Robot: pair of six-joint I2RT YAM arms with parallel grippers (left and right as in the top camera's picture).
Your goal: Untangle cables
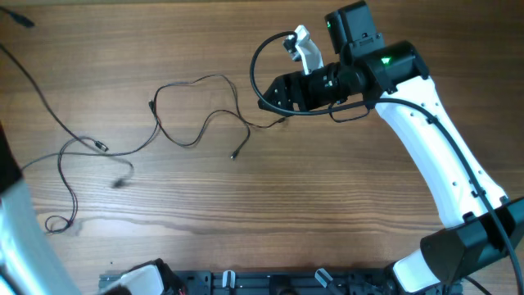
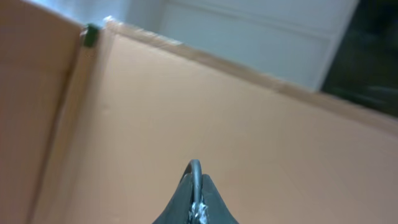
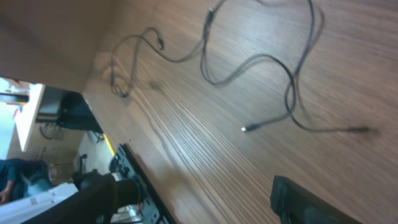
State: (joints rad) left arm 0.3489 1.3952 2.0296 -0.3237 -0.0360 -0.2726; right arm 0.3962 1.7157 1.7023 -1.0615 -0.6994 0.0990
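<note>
My left gripper is holding the thin cable loop [image 2: 194, 165] high. It will move down toward the table by the side of the cardboard, with its fingers tipped down, to let go of the loop.
Thin black cables lie spread on the wooden table. One cable [image 1: 152, 106] loops across the middle, with a free plug end [image 1: 233, 155] and another end near my right gripper [image 1: 267, 100]. It also shows in the right wrist view [image 3: 273, 59]. A second cable [image 1: 101, 147] runs from the far left edge and curls toward the front left. My right gripper [image 3: 199, 205] is open and empty, hovering just right of the middle cable. My left gripper [image 2: 195, 199] is out of the overhead view. Its fingers are shut on a thin cable loop [image 2: 194, 165].
A black rail [image 1: 246, 283] runs along the table's front edge. The right arm's own thick black cable [image 1: 260, 57] arcs beside its gripper. The left arm's white body [image 1: 20, 238] fills the left edge. The left wrist camera faces a brown cardboard wall [image 2: 217, 93].
</note>
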